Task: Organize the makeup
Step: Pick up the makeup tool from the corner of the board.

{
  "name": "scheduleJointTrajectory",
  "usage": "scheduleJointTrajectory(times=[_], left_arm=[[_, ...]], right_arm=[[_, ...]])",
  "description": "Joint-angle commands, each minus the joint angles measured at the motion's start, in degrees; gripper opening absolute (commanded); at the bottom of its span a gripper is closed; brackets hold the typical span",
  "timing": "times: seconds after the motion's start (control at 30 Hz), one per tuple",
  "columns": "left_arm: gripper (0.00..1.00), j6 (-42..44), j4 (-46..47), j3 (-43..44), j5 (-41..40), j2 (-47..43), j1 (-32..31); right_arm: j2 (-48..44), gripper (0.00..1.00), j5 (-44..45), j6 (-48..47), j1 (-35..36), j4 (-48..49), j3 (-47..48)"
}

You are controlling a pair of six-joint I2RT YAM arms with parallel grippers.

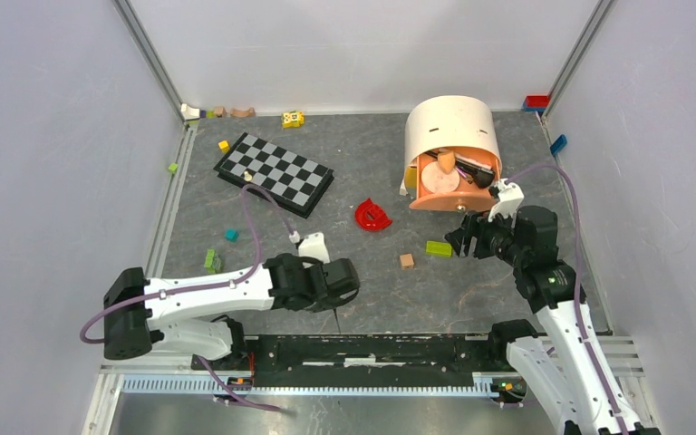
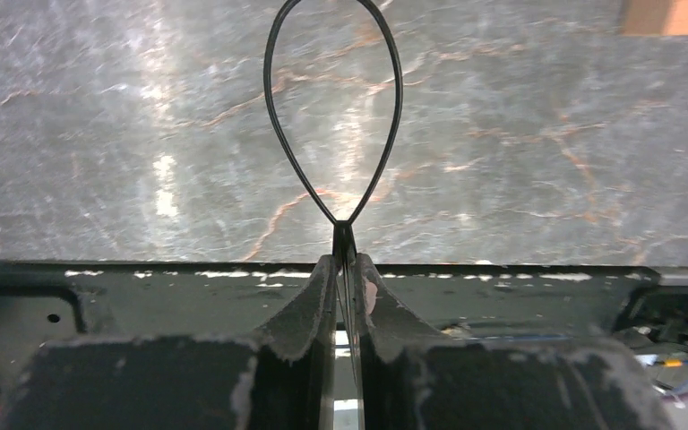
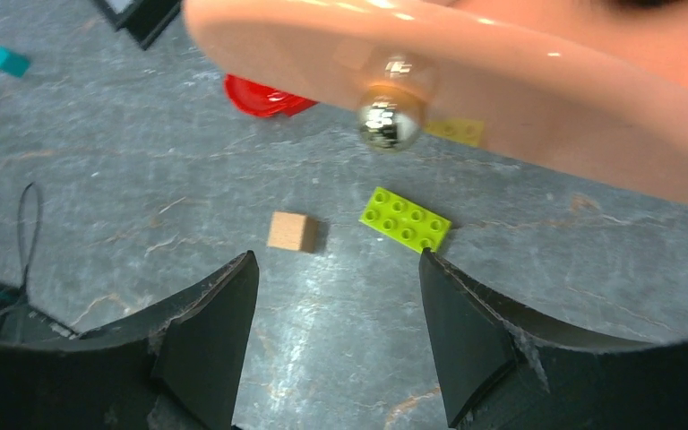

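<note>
Next, my left gripper should swing outward over the peach drawer (image 1: 435, 202) and release the loop, since the drawer stands open outward and to the gripper's right in the top view.
A cream domed organizer (image 1: 450, 127) stands at the back right, its peach drawer (image 1: 435, 202) pulled out. In the drawer lie a round peach compact (image 1: 440, 178), an orange sponge (image 1: 446, 160) and black brushes (image 1: 478, 172). My right gripper (image 1: 465, 243) is open and empty just in front of the drawer. In the right wrist view the gripper (image 3: 336, 269) sits below the drawer front (image 3: 520, 107) and its silver knob (image 3: 388, 125). My left gripper (image 1: 336, 306) is near the front edge. It is shut (image 2: 346, 264) on a thin black loop (image 2: 273, 107).
A checkerboard (image 1: 275, 172) lies at the back left. A red curved piece (image 1: 372, 216), a green brick (image 1: 438, 247) and a wooden block (image 1: 406, 261) lie mid-table. Small blocks (image 1: 210, 261) are scattered on the left. The black base rail (image 2: 143, 296) runs along the near edge.
</note>
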Motion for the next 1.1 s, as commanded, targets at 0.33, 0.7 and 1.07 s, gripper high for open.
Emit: scheduleJointTrajectory(times=[0.33, 0.7, 1.07], left_arm=[[0.04, 18.0, -0.04, 27.44, -5.48, 10.97, 2.77], [0.02, 39.98, 2.37, 52.85, -1.78, 23.75, 9.57], [0.02, 76.33, 2.18, 81.21, 4.59, 41.99, 10.04]], right_arm=[[-5.02, 0.75, -24.71, 5.79, 0.06, 13.44, -4.23], [-12.15, 0.75, 10.67, -1.11, 0.06, 1.13, 9.53], [-17.01, 0.76, 22.73, -3.35, 0.08, -4.45, 15.01]])
